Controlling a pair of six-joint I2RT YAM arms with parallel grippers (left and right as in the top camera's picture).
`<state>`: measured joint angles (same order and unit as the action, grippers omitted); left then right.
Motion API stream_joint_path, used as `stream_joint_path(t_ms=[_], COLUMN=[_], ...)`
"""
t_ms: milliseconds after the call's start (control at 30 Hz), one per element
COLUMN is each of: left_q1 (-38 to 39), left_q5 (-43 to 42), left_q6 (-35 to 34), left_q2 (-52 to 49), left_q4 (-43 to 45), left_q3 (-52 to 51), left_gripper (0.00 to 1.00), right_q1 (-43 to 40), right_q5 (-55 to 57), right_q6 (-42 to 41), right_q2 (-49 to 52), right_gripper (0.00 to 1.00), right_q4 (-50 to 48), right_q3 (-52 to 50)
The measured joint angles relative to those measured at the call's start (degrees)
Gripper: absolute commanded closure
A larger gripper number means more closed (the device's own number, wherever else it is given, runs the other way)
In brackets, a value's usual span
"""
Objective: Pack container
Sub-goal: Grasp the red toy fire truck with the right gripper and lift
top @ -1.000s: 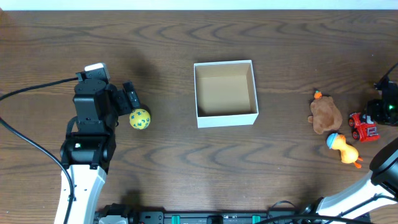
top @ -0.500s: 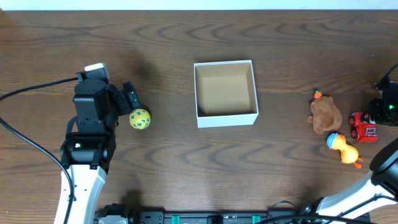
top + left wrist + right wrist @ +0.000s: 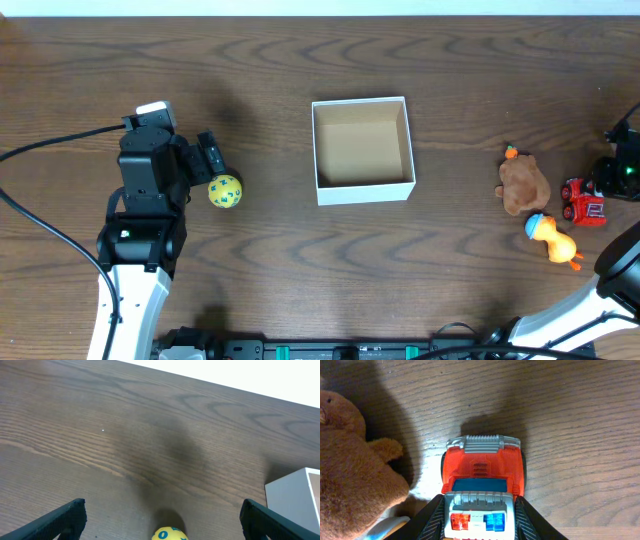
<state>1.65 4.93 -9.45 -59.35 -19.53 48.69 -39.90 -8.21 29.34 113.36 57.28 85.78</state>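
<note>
The container (image 3: 363,188) is empty in the middle of the table. My right gripper will lift the truck, carry it past the plush and lower it onto the container's tan inside.
The container (image 3: 363,188) is a white-walled open box with a tan inside, standing empty at mid-table; its corner shows in the left wrist view (image 3: 295,492). My left gripper (image 3: 208,172) (image 3: 162,510) is open, its fingers wide apart above the table, with a yellow ball with blue marks (image 3: 225,191) (image 3: 170,535) on the table below. My right gripper (image 3: 606,186) (image 3: 479,517) is shut on the cab of a red toy truck (image 3: 584,203) (image 3: 482,467), which rests on the table at the far right.
A brown plush animal (image 3: 522,184) (image 3: 350,475) lies just left of the truck. A small yellow-orange duck with a blue cap (image 3: 552,238) lies in front of the plush. A black cable (image 3: 50,145) runs from the left arm.
The right gripper and the red truck have shifted very slightly. The left arm and the ball have not moved.
</note>
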Motion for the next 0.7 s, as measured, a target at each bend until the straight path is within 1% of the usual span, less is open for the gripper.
stream_joint_path(t_ms=[233,367,533,700], left_q1=[0.0,0.0,0.0,0.0], left_q5=[0.0,0.0,0.0,0.0], left_q6=[0.0,0.0,0.0,0.0], left_q2=[0.0,0.0,0.0,0.0], left_q4=[0.0,0.0,0.0,0.0], left_q3=[0.0,0.0,0.0,0.0], left_gripper=[0.02,0.02,0.02,0.02], right_q1=[0.2,1.8,6.8,15.8], right_q5=[0.0,0.1,0.0,0.3], right_q6=[-4.2,-6.5,-9.3,-13.6], right_q2=[-0.1,-1.5,-8.9,-20.3], right_gripper=[0.99,0.99,0.99,0.99], right_q4=[-0.2,-0.2,-0.1,-1.4], right_q3=[0.0,0.0,0.4,2.0])
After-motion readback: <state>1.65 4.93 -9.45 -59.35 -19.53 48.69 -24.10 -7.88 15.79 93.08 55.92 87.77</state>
